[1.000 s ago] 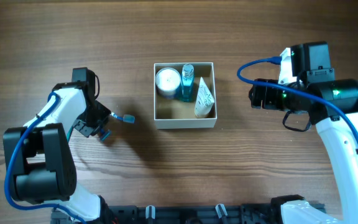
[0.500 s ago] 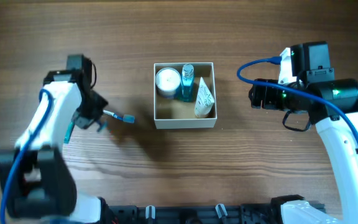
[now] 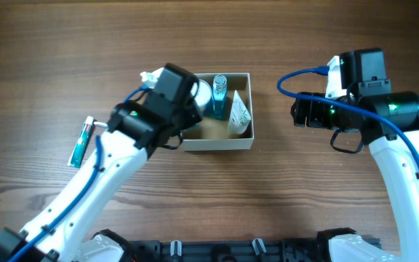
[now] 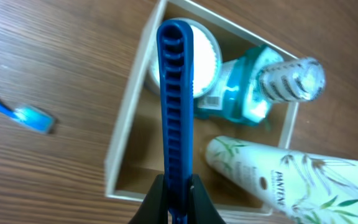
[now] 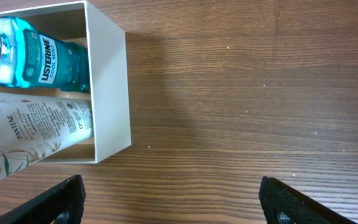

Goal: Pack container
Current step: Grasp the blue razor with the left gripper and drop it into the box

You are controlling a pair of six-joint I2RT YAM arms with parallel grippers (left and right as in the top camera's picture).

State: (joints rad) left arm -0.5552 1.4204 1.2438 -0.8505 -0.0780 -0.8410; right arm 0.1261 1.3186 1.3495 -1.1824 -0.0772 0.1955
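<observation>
My left gripper holds the blue ribbed handle and next needs to release it down toward the Pantene tube, as the container's brown bottom (image 3: 213,128) (image 4: 199,147) between jar and tube is bare.
The container (image 3: 217,144) is a square white-walled box with a brown floor at the table's centre. It holds a white round jar (image 3: 204,91), a blue Listerine bottle (image 3: 219,94) and a white Pantene tube (image 3: 238,113). My left gripper (image 4: 178,200) is shut on a blue ribbed handle (image 4: 176,93), held above the container's left wall (image 4: 126,130) with its far end over the jar (image 4: 207,59). From overhead the left gripper (image 3: 184,115) covers the box's left edge. My right gripper (image 5: 179,205) is open and empty, right of the container (image 5: 107,93).
A blue and white toothbrush (image 3: 81,142) lies on the wood table left of the box, also seen in the left wrist view (image 4: 17,112). The right arm (image 3: 300,113) hovers over bare table to the box's right.
My left arm has swung right from the table's left side to the container's left edge, carrying the blue handle. The toothbrush on the table now shows. The right arm has not moved.
</observation>
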